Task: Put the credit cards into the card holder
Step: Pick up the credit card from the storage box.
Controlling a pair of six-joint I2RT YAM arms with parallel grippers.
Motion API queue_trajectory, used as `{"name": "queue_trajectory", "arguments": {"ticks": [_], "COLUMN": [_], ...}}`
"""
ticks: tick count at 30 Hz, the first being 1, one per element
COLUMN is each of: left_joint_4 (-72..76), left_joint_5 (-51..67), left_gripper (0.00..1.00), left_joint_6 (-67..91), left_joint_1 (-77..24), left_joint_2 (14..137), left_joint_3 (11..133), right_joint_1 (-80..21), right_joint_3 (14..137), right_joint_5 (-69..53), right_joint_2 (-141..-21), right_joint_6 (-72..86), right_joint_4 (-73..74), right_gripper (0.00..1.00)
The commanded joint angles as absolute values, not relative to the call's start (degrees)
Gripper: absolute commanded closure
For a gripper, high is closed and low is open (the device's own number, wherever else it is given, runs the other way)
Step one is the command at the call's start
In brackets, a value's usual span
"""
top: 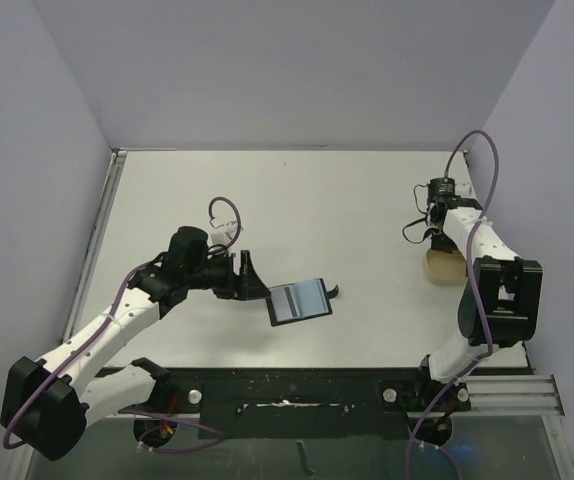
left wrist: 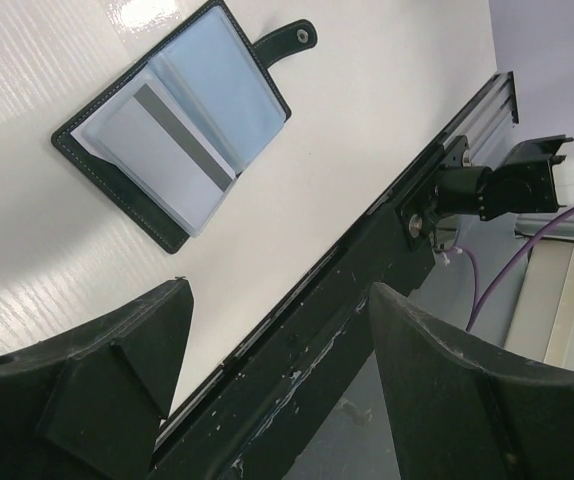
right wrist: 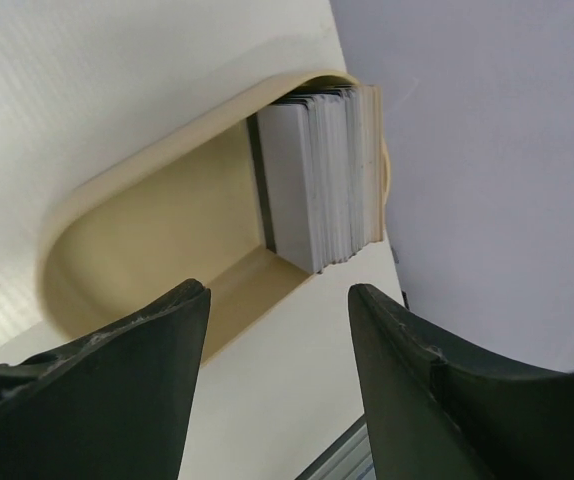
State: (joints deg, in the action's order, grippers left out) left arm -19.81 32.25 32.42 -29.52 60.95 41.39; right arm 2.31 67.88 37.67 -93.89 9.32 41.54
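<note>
My right gripper comes down toward the right in its wrist view next. It closes on the stack's inner end card [right wrist: 301, 195], because empty tray beside it leaves finger room.
The black card holder [top: 300, 300] lies open on the table, its snap tab [left wrist: 289, 40] out to the right. In the left wrist view the card holder [left wrist: 172, 130] shows a grey card with a dark stripe [left wrist: 172, 150] on its grey-blue inside. My left gripper [top: 250, 275] is open and empty, just left of the holder. A stack of several grey credit cards [right wrist: 322, 180] stands on edge at one end of the tan tray [right wrist: 157, 225]. My right gripper [right wrist: 277, 330] is open and empty above the tray [top: 445, 265].
The black rail [left wrist: 317, 330] along the table's near edge runs in front of my left gripper. The side wall [right wrist: 487, 150] stands close to the right of the tray. The right arm's base [top: 397, 395] is well in front of the tray, at the table's near edge.
</note>
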Motion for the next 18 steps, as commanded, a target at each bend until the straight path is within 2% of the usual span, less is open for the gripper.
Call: {"name": "queue_trajectory", "arguments": {"ticks": [1, 9, 18], "left_joint_4": [-20.1, -20.7, -21.2], "left_joint_5": [34.3, 33.9, 33.7], "left_gripper": [0.28, 0.28, 0.28], "left_joint_6": [30.4, 30.2, 29.9], "left_joint_1": [-29.1, -29.3, -30.3], "left_joint_2": [59.5, 58.4, 58.7], "left_joint_3": [41.9, 41.7, 41.9], "right_joint_1": [5.9, 8.1, 10.7], "right_joint_3": [69.3, 70.9, 72.9], "right_joint_5": [40.1, 40.1, 47.1], "right_joint_2": [-94.2, -99.5, -104.0], "right_joint_6": [6.0, 4.8, 4.9], "right_joint_4": [37.8, 36.4, 38.0], "right_gripper": [0.41, 0.44, 0.47]}}
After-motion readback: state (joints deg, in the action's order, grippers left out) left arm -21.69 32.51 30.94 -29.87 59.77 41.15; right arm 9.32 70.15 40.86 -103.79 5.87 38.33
